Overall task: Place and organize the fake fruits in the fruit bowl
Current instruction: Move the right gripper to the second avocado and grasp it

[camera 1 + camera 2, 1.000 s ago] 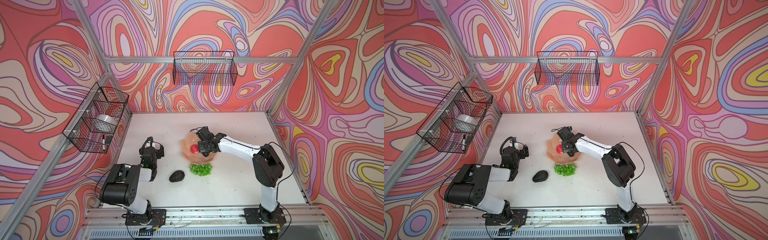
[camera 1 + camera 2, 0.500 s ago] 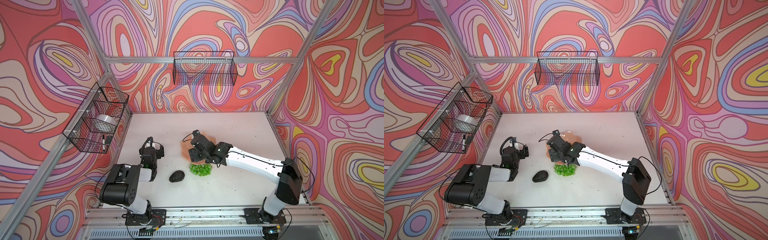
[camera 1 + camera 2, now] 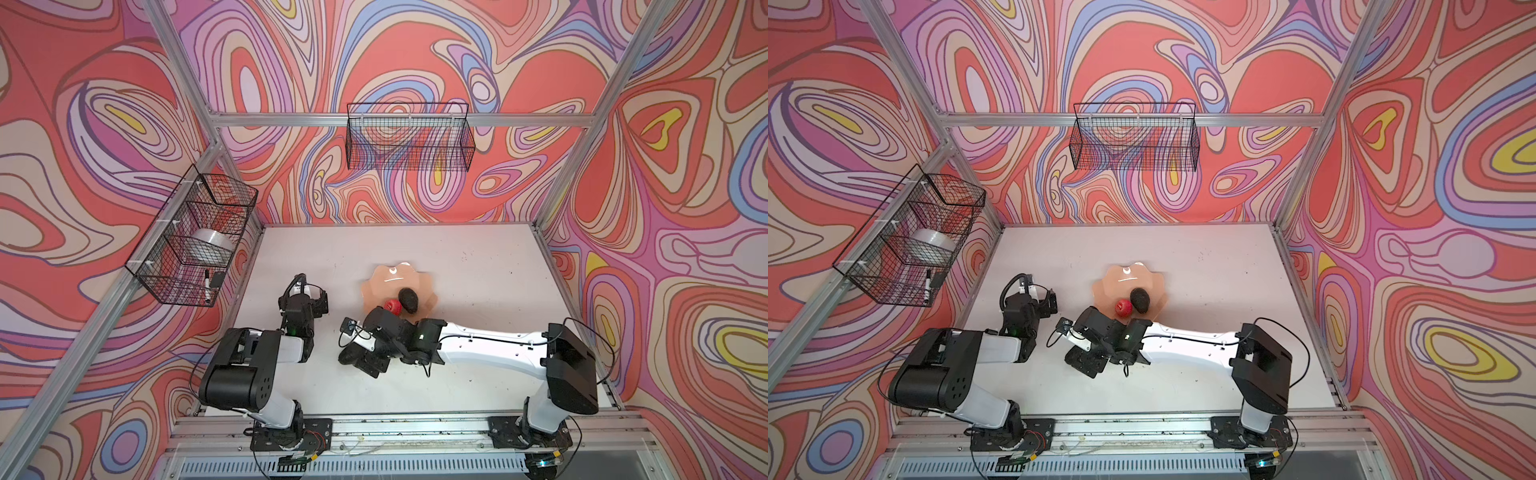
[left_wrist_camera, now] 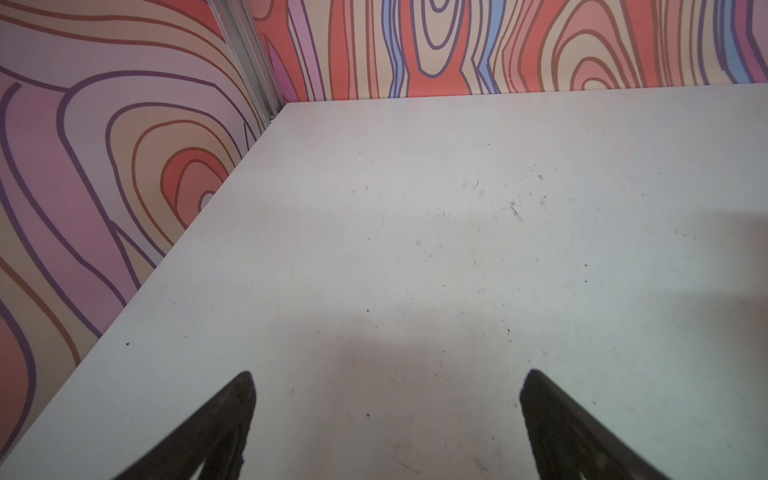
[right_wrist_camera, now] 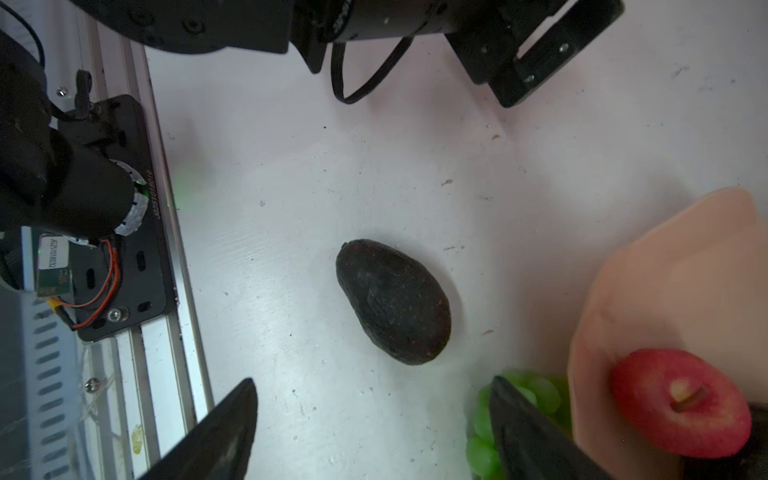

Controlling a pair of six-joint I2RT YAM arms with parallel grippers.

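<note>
The avocado on the table is below and beyond my fingers. My right gripper will next go down and forward past the green grapes (image 5: 536, 395), with its open fingers on both sides of the avocado's thicker end (image 5: 415, 325).
The peach-pink fruit bowl (image 3: 384, 280) (image 3: 1117, 280) holds a red apple (image 3: 393, 307) (image 3: 1123, 307) and a dark avocado (image 3: 408, 300) (image 3: 1140, 300) in both top views. My right gripper (image 3: 361, 359) (image 3: 1088, 361) hangs open, low over the table in front of the bowl. In the right wrist view a second avocado (image 5: 395, 301) lies on the table just beyond the open right gripper (image 5: 372, 381), untouched. Green grapes (image 5: 536, 395) peek from behind one finger, beside the bowl (image 5: 673, 291) and apple (image 5: 681, 401). The left gripper (image 3: 305, 293) (image 4: 390, 376) is open and empty.
A black wire basket (image 3: 409, 137) hangs on the back wall. Another basket (image 3: 195, 237) on the left wall holds a tape roll and a marker. The left arm's base (image 5: 83, 208) and the front rail lie close to the table avocado.
My right gripper left the avocado in the bowl, swung front-left and came down over the table avocado, its jaws widening. The grapes are now covered by the arm. The left arm stayed still.
</note>
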